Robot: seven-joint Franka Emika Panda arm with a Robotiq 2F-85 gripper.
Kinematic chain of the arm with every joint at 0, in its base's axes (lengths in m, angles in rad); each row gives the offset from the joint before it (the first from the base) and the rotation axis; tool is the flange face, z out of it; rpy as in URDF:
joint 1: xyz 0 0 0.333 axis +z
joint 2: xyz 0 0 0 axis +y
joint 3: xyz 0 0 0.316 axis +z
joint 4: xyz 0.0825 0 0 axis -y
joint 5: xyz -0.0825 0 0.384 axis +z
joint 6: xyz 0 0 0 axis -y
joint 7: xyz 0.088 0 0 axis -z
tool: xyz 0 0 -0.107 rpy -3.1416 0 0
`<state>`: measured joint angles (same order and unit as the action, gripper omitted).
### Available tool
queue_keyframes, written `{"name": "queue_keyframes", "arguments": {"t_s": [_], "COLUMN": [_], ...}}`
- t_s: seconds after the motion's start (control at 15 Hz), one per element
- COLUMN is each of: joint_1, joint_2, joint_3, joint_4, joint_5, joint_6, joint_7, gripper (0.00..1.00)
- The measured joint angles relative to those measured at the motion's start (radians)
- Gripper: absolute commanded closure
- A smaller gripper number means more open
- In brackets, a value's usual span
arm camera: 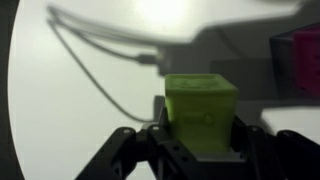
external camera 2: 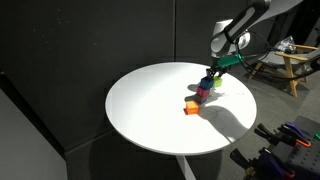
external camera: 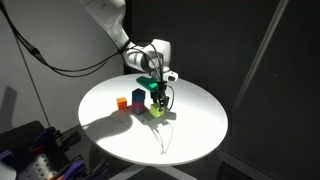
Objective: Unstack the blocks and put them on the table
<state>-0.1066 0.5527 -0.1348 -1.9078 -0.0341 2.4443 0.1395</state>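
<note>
The yellow-green block (external camera: pixel 157 112) will come down onto the white table beside the magenta block next, and then my gripper will open.
My gripper (arm camera: pixel 200 135) is shut on the yellow-green block (arm camera: pixel 200 108), with a finger tight against each side. In both exterior views the gripper (external camera: pixel 159 103) (external camera 2: pixel 214 76) holds this block (external camera: pixel 157 112) (external camera 2: pixel 216 84) low, at or just above the white round table (external camera: pixel 190 130) (external camera 2: pixel 150 110). A blue block (external camera: pixel 137 98) stands close beside it, and a magenta block (external camera 2: pixel 203 90) (arm camera: pixel 305 60) is next to the gripper. I can make out the grey block at the bottom of the stack, under the magenta block.
An orange cube (external camera: pixel 121 102) (external camera 2: pixel 191 107) sits on the table beside the blocks. The shadow of a thin cable (external camera: pixel 166 138) (arm camera: pixel 100 70) falls across the tabletop. Dark curtains surround the table, and a wooden chair (external camera 2: pixel 285 62) stands behind it.
</note>
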Motion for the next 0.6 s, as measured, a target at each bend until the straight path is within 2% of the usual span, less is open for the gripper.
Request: {"name": "queue_keyframes", "arguments": {"t_s": [0.4, 0.47, 0.6], "joint_1": [-0.011, -0.013, -0.016], "joint_2": [0.075, 0.086, 0.105], "joint_3": [0.013, 0.013, 0.013], "joint_4": [0.031, 0.038, 0.052], "joint_5": [0.035, 0.037, 0.039], "joint_6": [0.045, 0.049, 0.050], "joint_7": [-0.025, -0.026, -0.027], "gripper": [0.72, 0.22, 0.14]}}
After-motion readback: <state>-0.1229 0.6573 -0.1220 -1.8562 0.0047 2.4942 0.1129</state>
